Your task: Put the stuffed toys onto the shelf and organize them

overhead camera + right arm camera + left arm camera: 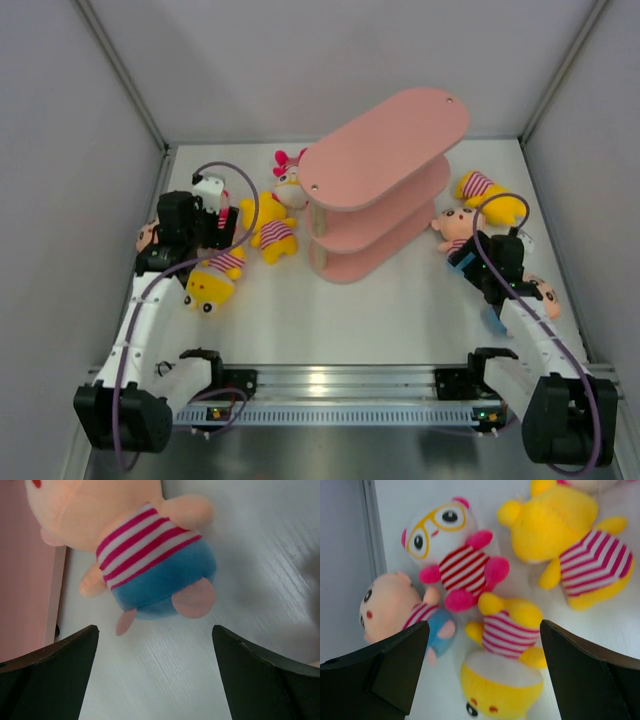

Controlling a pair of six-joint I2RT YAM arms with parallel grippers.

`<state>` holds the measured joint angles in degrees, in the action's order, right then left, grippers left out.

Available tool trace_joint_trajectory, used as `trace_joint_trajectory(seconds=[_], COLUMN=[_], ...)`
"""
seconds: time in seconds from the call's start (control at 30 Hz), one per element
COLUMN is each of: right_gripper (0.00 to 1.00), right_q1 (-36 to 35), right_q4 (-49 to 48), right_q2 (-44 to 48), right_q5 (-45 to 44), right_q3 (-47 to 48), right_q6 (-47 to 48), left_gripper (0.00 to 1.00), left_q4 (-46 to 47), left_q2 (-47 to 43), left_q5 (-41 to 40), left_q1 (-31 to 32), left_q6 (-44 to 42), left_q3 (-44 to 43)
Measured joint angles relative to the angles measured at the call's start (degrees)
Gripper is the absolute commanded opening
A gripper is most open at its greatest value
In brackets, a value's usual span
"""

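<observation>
Next, my right gripper lowers to the leg end of the peach doll in blue shorts.
The pink three-tier shelf (pixel 385 180) stands at the table's centre back with all its boards bare. My left gripper (pixel 215 240) is open above a cluster of toys. In the left wrist view, its jaws (pixel 484 625) stand either side of a small yellow doll in a striped shirt (pixel 505 655). A white doll with yellow glasses (pixel 452 550), a peach doll with blue shorts (pixel 395 610) and a bigger yellow doll (pixel 570 540) lie around it. My right gripper (pixel 470 258) is open and empty (pixel 155 628), just short of a peach doll in blue shorts (pixel 150 555) lying beside the shelf.
A white doll with a pink bow (pixel 290 178) lies left of the shelf. A yellow striped doll (pixel 485 195) and another peach doll (pixel 545 295) lie at the right. Grey walls close in the table on three sides.
</observation>
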<state>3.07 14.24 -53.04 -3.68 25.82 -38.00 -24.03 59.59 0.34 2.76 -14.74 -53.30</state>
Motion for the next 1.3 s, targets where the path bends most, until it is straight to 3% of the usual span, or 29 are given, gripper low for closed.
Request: trace_joint_trajectory(seconds=[0.23, 0.57, 0.63, 0.73, 0.77, 0.8, 0.93, 1.07, 1.17, 1.3], right_gripper=[0.94, 0.86, 0.77, 0.38, 0.09, 0.0, 0.0, 0.0, 0.0, 0.0], right_q1=[1.2, 2.7, 2.7, 2.7, 2.8, 2.8, 3.1, 3.2, 3.2, 3.3], right_q4=[-4.1, -12.8, -14.5, -16.0, -16.4, -16.4, -15.8, -10.2, -2.1, 6.3], right_q2=[-1.9, -6.1, -7.0, -9.1, -9.8, -10.4, -7.7, 6.5, 14.2, 15.5], right_q5=[0.2, 0.6, 0.5, -0.6, -1.0, -1.4, -2.1, -2.3, -1.4, 3.1], right_q3=[-5.2, -5.4, -5.4, -5.2, -5.1, -4.8, -4.0, -3.5, 2.9, 17.4], right_q6=[-8.0, -14.0, -14.6, -14.7, -15.0, -14.5, -13.1, -8.3, -2.8, 3.6], left_gripper=[0.98, 0.98, 0.98, 0.98, 0.98, 0.98, 0.98, 0.97, 0.97, 0.97], left_q4=[-16.3, -21.1, -21.1, -21.1, -21.1, -21.1, -21.1, -21.2, -21.2, -21.2], left_q2=[-4.2, -4.8, -4.7, -4.7, -4.7, -4.7, -4.7, -4.7, -4.5, -3.8], left_q5=[-6.0, -6.8, -6.8, -6.8, -6.8, -6.8, -6.8, -6.9, -6.9, -6.8], left_q1=[0.0, 0.0, 0.0, 0.0, 0.0, 0.0, 0.0, 0.0, 0.0, 0.0], left_q6=[-1.5, -1.4, -1.4, -1.4, -1.4, -1.4, -1.4, -1.4, -1.4, -1.4], left_q3=[0.4, 2.8, 2.8, 2.8, 2.8, 2.8, 2.8, 2.8, 2.8, 2.8])
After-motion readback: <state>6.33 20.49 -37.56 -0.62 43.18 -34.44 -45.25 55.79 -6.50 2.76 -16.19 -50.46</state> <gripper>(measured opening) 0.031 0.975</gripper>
